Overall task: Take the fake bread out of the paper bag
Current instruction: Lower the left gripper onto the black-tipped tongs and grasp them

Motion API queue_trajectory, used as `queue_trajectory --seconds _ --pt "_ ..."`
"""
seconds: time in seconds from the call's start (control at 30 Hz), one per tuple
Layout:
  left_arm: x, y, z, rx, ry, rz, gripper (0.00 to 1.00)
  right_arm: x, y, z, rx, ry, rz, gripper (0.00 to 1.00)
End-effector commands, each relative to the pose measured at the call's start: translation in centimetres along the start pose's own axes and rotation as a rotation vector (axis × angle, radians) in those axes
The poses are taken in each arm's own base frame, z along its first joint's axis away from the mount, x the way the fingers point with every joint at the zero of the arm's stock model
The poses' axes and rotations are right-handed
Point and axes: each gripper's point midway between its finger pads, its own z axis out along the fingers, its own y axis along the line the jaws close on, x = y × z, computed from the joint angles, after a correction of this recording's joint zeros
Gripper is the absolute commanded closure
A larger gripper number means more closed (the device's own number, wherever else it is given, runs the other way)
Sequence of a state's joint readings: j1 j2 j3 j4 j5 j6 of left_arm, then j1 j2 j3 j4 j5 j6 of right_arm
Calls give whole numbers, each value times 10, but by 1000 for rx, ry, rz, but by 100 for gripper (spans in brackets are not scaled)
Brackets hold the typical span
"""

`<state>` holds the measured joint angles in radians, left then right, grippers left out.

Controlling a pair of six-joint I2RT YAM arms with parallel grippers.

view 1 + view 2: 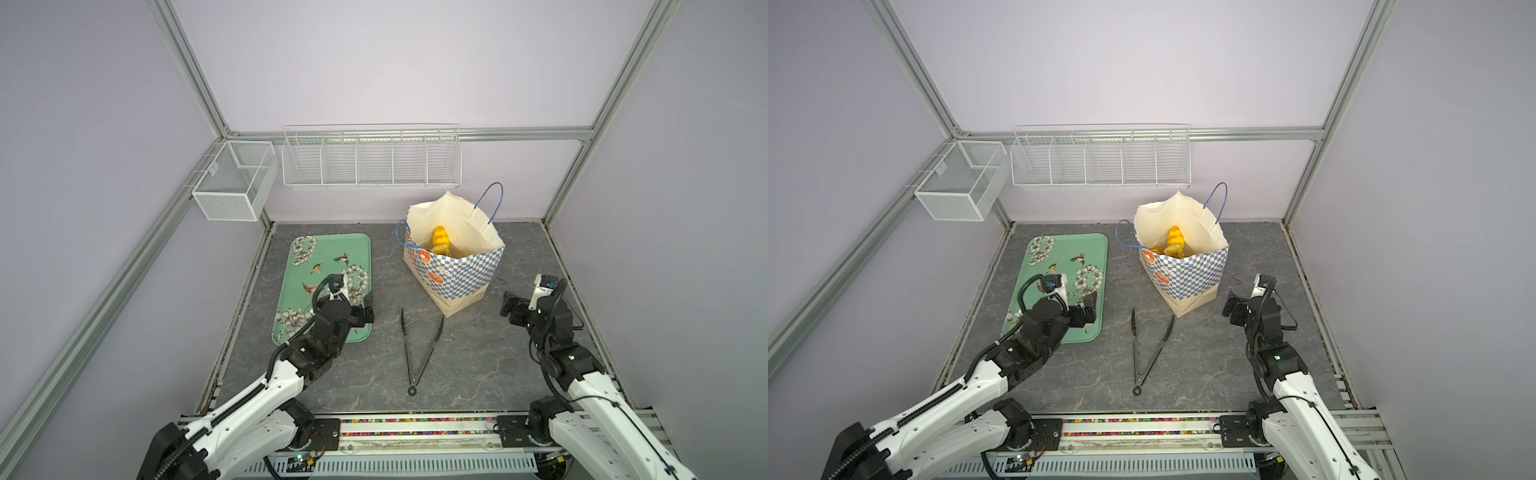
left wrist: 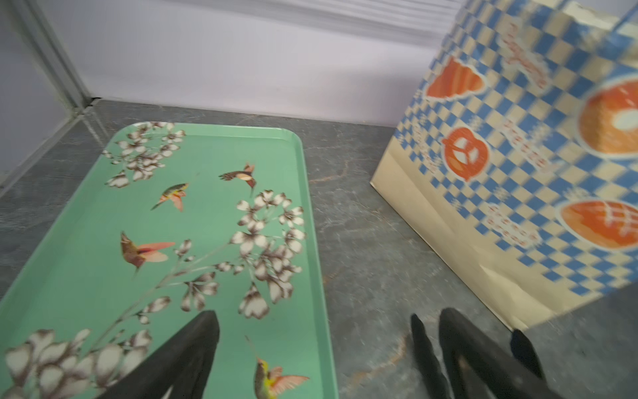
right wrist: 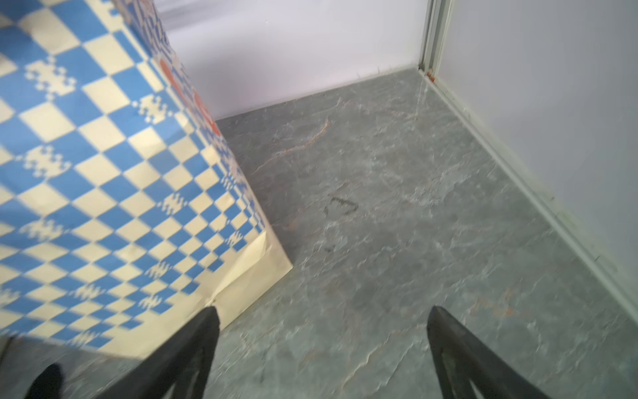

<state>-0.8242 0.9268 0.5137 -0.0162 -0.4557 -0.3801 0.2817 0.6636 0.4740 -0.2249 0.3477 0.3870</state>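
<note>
My left gripper draws back and down next onto the tongs' handle end [image 1: 412, 384], where the tongs' legs meet, as that lies below it, back toward the gripper's base.
The paper bag [image 1: 457, 274] [image 1: 1192, 276], blue-and-white checked with orange prints, stands upright and open at the back right of the table. Golden-orange fake bread [image 1: 440, 239] [image 1: 1175, 240] shows inside its cream mouth; most of the contents are hidden by the bag's walls. My left gripper [image 1: 368, 306] [image 2: 329, 316] hangs open over the right edge of the green tray, with nothing between its fingers. My right gripper [image 1: 508, 305] [image 3: 324, 312] is open and empty, low over the table just right of the bag's base [image 3: 248, 276].
A green floral tray [image 1: 328, 257] [image 2: 207, 224] lies at the left. Black tongs [image 1: 415, 349] [image 1: 1144, 349] lie open on the grey table between the arms, tips towards the bag. White wire baskets [image 1: 370, 160] hang on the back wall.
</note>
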Motion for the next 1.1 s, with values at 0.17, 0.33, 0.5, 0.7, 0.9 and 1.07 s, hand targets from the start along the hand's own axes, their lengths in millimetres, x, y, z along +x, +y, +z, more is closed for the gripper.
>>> queue_trajectory --seconds 0.17,0.33,0.5,0.7,0.9,1.07 --pt "124 -88 -34 95 241 59 1 98 7 -25 -45 275 102 3" --pt "196 -128 -41 162 418 133 1 127 13 -28 -55 331 41 4" --pt "234 -143 -31 92 525 232 1 135 27 -29 -104 365 -9 2" --pt "239 -137 -19 3 504 285 26 140 38 -30 -165 376 30 2" --pt "224 -135 -19 11 439 271 77 131 53 -39 -243 379 6 4" --pt "215 -126 -27 56 419 218 100 121 77 -51 -378 387 -10 4"
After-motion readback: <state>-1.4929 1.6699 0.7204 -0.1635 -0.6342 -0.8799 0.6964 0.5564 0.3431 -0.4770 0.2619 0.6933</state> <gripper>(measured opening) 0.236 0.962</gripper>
